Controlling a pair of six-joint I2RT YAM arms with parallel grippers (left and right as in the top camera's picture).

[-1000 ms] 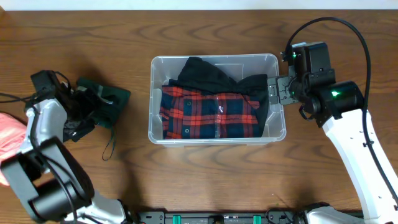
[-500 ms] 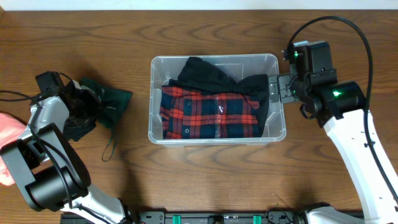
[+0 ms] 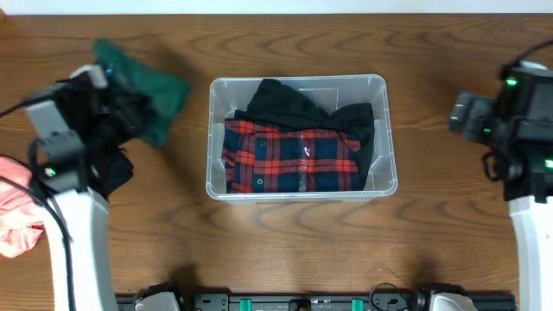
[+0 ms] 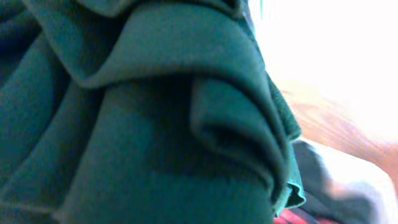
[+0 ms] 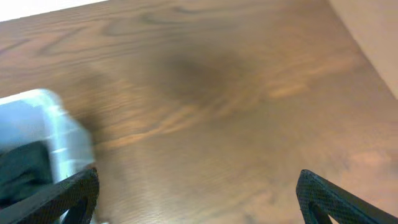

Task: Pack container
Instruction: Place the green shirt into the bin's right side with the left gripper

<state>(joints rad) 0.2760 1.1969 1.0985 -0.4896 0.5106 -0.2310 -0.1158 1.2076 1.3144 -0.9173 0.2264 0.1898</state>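
Note:
The container's top is open, so I should next swing my left gripper across the container (image 3: 386, 183) and lower it over the end of the plaid shirt that is nearer my right gripper.
The clear container (image 3: 386, 183) stands mid-table and holds a red plaid shirt (image 3: 289, 155) with a black garment (image 3: 285, 99) behind it. My left gripper (image 3: 115, 97) is left of the container. It is shut on a dark green garment (image 3: 147, 91), which hangs blurred above the table. Green cloth (image 4: 155, 124) fills the left wrist view and hides the fingers. My right gripper (image 3: 460, 117) is out to the right of the container. In its wrist view the right gripper (image 5: 196, 190) is open over bare wood, with the container's corner (image 5: 53, 127) at the left.
A pink garment (image 3: 17, 212) lies at the table's left edge, beside the left arm. Bare wooden table (image 3: 285, 250) lies in front of the container and between it and the right arm.
The left gripper shut on the green garment and lifted it up and toward the back. The right arm pulled away from the container's right wall to the right.

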